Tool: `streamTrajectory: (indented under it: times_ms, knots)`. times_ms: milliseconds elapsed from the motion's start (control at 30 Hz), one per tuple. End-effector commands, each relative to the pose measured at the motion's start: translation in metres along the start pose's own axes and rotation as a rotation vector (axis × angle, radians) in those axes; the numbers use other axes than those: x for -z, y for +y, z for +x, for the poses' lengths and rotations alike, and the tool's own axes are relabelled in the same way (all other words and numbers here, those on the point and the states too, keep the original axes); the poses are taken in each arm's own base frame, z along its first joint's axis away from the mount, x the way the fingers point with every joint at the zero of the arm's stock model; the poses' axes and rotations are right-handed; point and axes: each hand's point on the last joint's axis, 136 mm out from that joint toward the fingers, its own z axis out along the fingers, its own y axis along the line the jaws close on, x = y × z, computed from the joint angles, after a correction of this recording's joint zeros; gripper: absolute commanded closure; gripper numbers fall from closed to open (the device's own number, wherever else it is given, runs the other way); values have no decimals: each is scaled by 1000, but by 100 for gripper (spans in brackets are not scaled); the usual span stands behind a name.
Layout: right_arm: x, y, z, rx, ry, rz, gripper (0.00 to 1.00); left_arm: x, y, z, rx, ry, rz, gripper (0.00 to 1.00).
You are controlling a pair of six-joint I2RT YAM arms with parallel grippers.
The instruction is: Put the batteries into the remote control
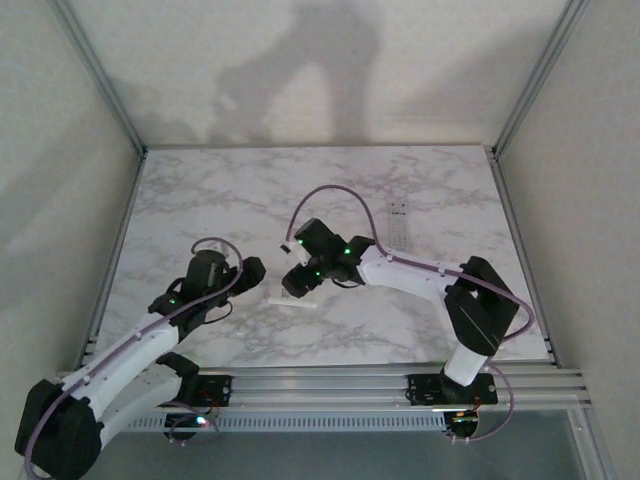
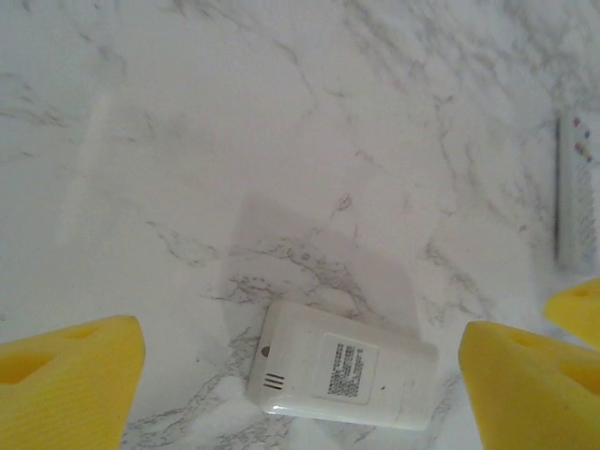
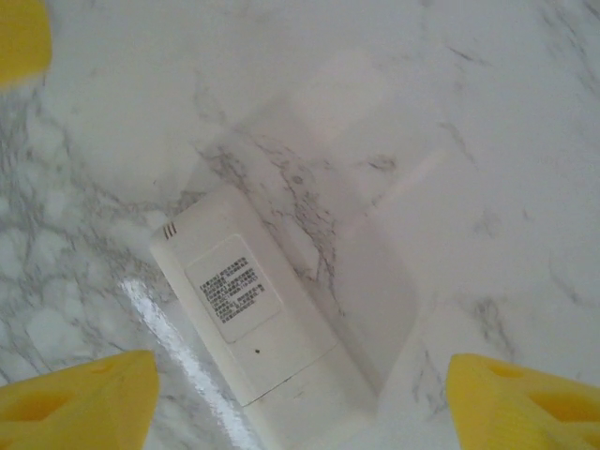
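Note:
The left gripper should move toward the right gripper, above the table, to close across the slotted end of the remote control, because that end faces the left gripper.
A white remote control (image 2: 342, 366) lies back side up on the marble table, its printed label showing and its back cover shut. In the top view this remote (image 1: 292, 298) sits between the two arms. My left gripper (image 2: 302, 347) is open, its yellow fingers (image 2: 66, 384) wide apart on either side of the remote without touching it. My right gripper (image 3: 302, 375) is open too, hanging over the same remote (image 3: 248, 319) with its yellow fingers (image 3: 525, 403) clear of it. From above, the left gripper (image 1: 252, 272) and right gripper (image 1: 295, 282) stand close together. The batteries are out of view.
A second, longer grey remote (image 1: 400, 222) lies button side up further back on the right, also seen as a strip (image 2: 574, 192) at the left wrist view's right edge. A finger of the other gripper (image 3: 19, 37) pokes into the right wrist view's top left corner.

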Motion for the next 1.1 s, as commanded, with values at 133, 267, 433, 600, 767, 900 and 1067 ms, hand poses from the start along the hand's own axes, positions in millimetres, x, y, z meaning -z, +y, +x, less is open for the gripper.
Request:
streamTrajectory:
  times_ms: [133, 267, 433, 600, 767, 900, 1067]
  knots:
    - [-36, 20, 20, 363, 178, -92, 19, 16, -3, -6, 95, -5, 48, 11]
    - [-55, 19, 28, 401, 225, -92, 19, 18, -3, -5, 102, 0, 55, 10]
    - [-71, 19, 40, 423, 268, -108, 22, 18, -1, -4, 104, 4, 49, 9]
    - [-81, 27, 50, 431, 302, -138, 28, 17, 1, -2, 107, 6, 48, 9]
    - [-92, 32, 62, 445, 358, -147, 43, 15, 1, -1, 112, 14, 49, 9]
    - [-83, 42, 47, 414, 294, -182, 57, 17, -1, -2, 110, 17, 55, 8]
    - [-48, 64, -2, 264, 61, -256, 61, 19, -14, -4, 139, 30, 111, 9]
